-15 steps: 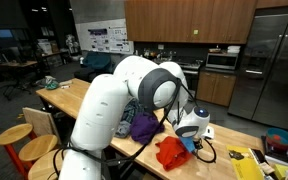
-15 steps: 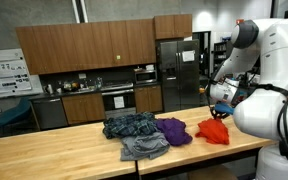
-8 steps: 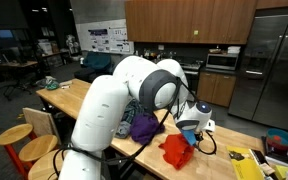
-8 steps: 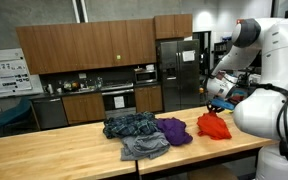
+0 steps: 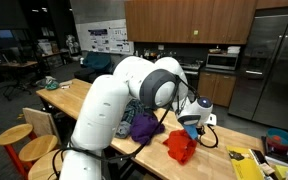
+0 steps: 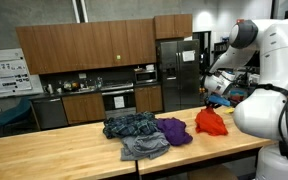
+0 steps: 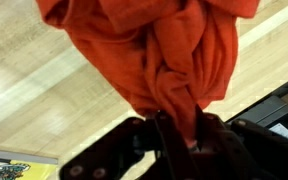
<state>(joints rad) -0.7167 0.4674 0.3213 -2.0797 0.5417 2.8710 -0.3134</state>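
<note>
The gripper stays above the bare tabletop beside the purple cloth next and opens its fingers to release the bunched orange-red cloth, since clear wood lies below.
My gripper [image 7: 177,128] is shut on a bunched orange-red cloth [image 7: 154,50], which hangs from the jaws above the wooden table. The cloth shows in both exterior views [image 5: 180,148] [image 6: 211,122], held up at its top, its lower part lying on the tabletop near the table's end, with the gripper [image 5: 190,126] [image 6: 216,100] just above it. Beside it on the table lie a purple cloth [image 6: 174,130] [image 5: 144,126], a dark plaid cloth [image 6: 131,125] and a grey cloth [image 6: 144,148].
The long wooden table [image 6: 54,155] [image 5: 79,92] runs through a kitchen with wood cabinets, an oven and a steel fridge [image 6: 174,72]. Wooden stools [image 5: 24,140] stand by the table. Yellow items [image 5: 249,163] lie at the table's end.
The gripper has moved back with the orange-red cloth, dragging it along the table toward the far side. The other cloths have not moved.
</note>
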